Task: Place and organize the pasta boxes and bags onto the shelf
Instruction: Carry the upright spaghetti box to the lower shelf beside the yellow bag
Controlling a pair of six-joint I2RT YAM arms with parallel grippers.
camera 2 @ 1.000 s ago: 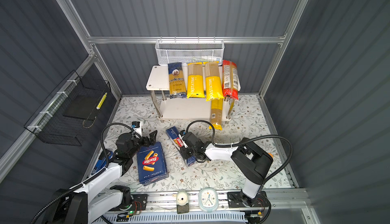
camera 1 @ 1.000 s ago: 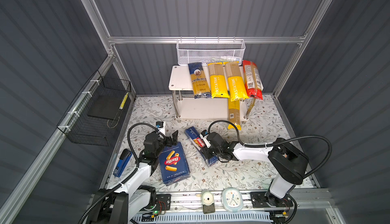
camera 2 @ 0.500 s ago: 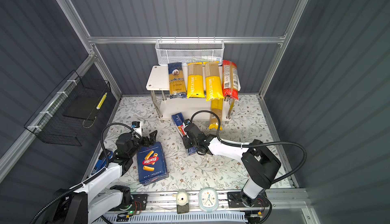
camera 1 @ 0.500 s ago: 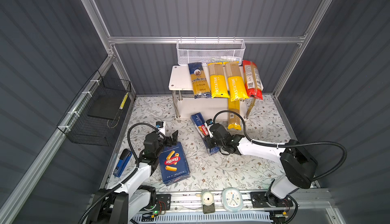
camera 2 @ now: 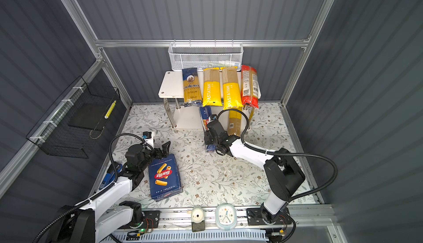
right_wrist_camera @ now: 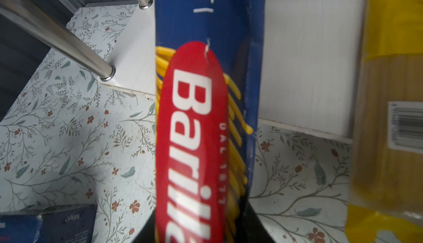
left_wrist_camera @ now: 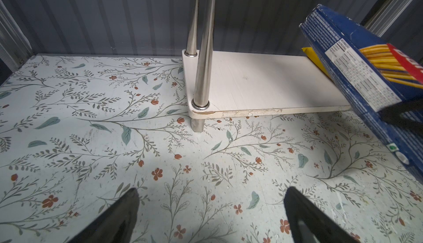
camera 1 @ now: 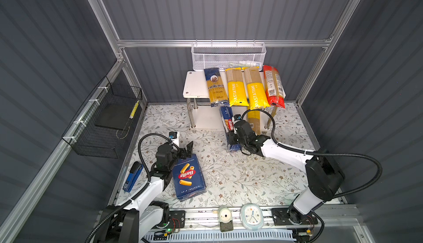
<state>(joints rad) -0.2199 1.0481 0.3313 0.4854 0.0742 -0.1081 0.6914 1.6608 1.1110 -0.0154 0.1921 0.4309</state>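
Note:
My right gripper carries the box outward, lowers it and releases next, since bare lower board beside the yellow-clear bag lies outward and below.
My right gripper point(camera 1: 238, 136) point(right_wrist_camera: 202, 228) is shut on the narrow blue Barilla spaghetti box point(camera 1: 225, 116) point(camera 2: 206, 115) point(right_wrist_camera: 201, 116). The box points at the white shelf point(camera 1: 194, 85) point(camera 2: 170, 84), its far end over the lower board point(right_wrist_camera: 304, 47) point(left_wrist_camera: 263, 84). A yellow-clear bag point(camera 1: 254, 119) point(right_wrist_camera: 389, 139) lies on that board beside it. The top board carries the blue Ankara bag point(camera 1: 216, 87), two yellow PASTATIME bags point(camera 1: 237, 88) and a red-clear bag point(camera 1: 273, 86). The wide Barilla rigatoni box point(camera 1: 188, 177) point(camera 2: 163, 176) lies flat on the table. My left gripper point(camera 1: 187, 149) point(left_wrist_camera: 210, 192) stands open at its far end, holding nothing.
A white mesh basket point(camera 1: 229, 57) hangs on the back wall above the shelf. A black wire basket point(camera 1: 107, 120) is on the left wall. A blue stapler point(camera 1: 132, 176) lies by the left arm. A clock point(camera 1: 251, 215) and a timer point(camera 1: 225, 214) sit at the front rail.
My right gripper has carried the narrow box from mid-table back toward the shelf, turning it to point at the lower board. The left arm and wide box have not moved.

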